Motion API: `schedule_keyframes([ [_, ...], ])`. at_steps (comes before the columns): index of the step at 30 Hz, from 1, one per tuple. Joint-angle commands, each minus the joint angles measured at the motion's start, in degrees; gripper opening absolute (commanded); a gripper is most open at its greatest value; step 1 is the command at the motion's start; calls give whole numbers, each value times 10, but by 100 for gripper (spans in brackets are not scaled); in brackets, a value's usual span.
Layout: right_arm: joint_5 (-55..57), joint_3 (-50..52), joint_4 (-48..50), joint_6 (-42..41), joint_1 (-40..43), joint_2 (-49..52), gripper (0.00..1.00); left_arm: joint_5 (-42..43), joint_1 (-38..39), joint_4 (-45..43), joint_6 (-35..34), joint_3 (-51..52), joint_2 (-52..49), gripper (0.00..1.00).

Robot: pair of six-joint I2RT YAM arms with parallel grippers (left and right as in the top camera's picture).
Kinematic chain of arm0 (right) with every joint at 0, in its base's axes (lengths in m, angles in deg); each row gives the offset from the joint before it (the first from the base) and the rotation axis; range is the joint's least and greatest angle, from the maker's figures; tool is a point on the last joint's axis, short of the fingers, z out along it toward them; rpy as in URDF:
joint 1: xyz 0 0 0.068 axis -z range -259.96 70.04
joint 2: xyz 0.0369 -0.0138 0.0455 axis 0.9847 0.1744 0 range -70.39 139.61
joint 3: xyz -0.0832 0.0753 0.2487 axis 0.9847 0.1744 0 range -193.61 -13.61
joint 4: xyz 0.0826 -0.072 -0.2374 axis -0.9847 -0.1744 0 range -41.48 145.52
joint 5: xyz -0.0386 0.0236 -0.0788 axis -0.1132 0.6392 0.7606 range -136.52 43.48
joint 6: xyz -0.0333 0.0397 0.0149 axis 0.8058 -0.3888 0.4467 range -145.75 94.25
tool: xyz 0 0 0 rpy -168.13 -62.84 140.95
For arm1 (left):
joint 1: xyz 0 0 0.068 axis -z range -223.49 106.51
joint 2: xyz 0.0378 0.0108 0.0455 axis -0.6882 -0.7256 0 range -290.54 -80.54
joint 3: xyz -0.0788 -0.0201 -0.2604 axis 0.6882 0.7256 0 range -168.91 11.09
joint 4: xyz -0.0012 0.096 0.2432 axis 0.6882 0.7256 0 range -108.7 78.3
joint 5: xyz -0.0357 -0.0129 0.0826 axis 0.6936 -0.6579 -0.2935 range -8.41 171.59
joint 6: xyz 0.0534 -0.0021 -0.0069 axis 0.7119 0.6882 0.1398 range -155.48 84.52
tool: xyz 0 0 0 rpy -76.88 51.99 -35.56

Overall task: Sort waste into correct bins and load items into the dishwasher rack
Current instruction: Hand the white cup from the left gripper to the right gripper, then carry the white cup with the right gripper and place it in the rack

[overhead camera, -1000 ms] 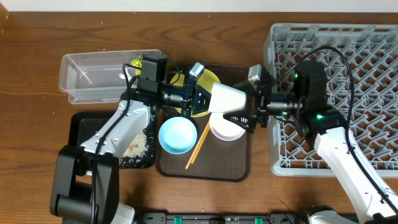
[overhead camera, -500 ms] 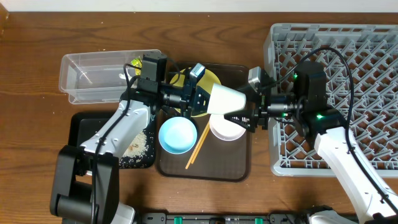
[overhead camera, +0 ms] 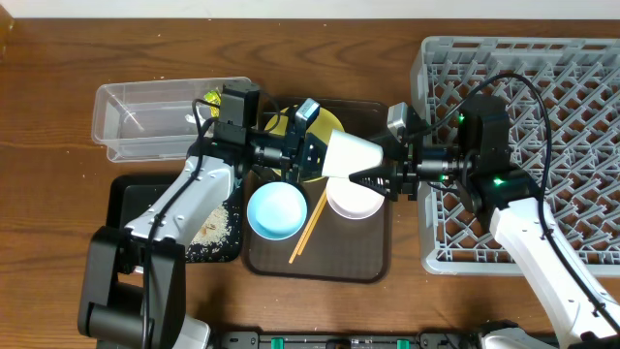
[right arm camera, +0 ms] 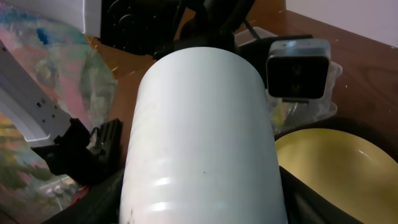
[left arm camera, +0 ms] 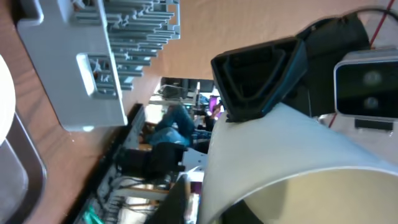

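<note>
My right gripper carries the cup [overhead camera: 351,155] away from the tray and back over the rack [overhead camera: 433,58] next, then turns and lowers it onto the rack's empty near wires.
The small white cup [overhead camera: 351,155] hangs on its side above the brown serving tray [overhead camera: 320,267], between both arms. My left gripper [overhead camera: 315,155] is shut on its rim, one finger inside the cream interior [left arm camera: 323,199]. My right gripper [overhead camera: 373,175] is closed around the cup's base; the cup [right arm camera: 199,137] fills the right wrist view between its fingers. Under the cup lies the yellow plate [overhead camera: 329,124]. The light blue bowl [overhead camera: 277,210], white bowl [overhead camera: 354,202] and chopsticks [overhead camera: 312,225] rest on the tray. The grey dishwasher rack [overhead camera: 433,58] stands at the right.
The clear tub [overhead camera: 145,121] at back left holds the yellow-green wrapper [overhead camera: 211,98]. The black tray [overhead camera: 131,194] in front of it holds rice scraps [overhead camera: 218,225]. The rack's near wall [left arm camera: 93,68] sits close to the right arm.
My right gripper's fingers have drawn in from spread to closed on the cup's base. The cup and the left arm have stayed where they were.
</note>
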Motion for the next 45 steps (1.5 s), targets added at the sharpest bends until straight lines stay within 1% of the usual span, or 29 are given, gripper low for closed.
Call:
schedule_keyframes([
  [1,41,-4,-12,-23,0,1,50,1,0,0,57,-5,0,40],
  [3,97,-4,-40,-33,0,1,49,-37,0,2,81,-5,0,46],
  [5,163,-4,-71,-33,0,1,46,-84,0,5,99,-4,0,49],
  [7,221,-4,-95,-33,1,-1,45,-132,0,15,122,-4,1,51],
  [10,268,-6,-123,-34,10,-12,43,-220,0,51,164,-4,1,52],
  [13,302,-18,-158,-58,32,-32,40,-308,0,103,210,-4,3,55],
  [15,310,-31,-187,-62,50,-45,39,-362,0,137,237,-4,9,55],
  [19,341,-72,-278,-61,99,-66,38,-456,-3,199,278,-4,37,56],
  [23,430,-124,-390,-74,144,-68,38,-537,-17,253,299,-4,89,56],
  [27,559,-171,-506,-141,191,-68,37,-615,-34,303,301,-4,154,56],
  [29,592,-189,-555,-166,219,-67,37,-654,-41,327,301,-4,188,57],
  [33,608,-210,-619,-178,273,-64,36,-703,-44,354,301,-4,231,57],
  [37,654,-214,-662,-183,336,-42,36,-705,-44,362,302,-4,247,58],
  [42,672,-214,-681,-181,398,12,37,-705,-44,366,301,-4,247,58],
  [45,672,-214,-680,-181,419,47,38,-705,-44,366,301,-4,247,58],
])
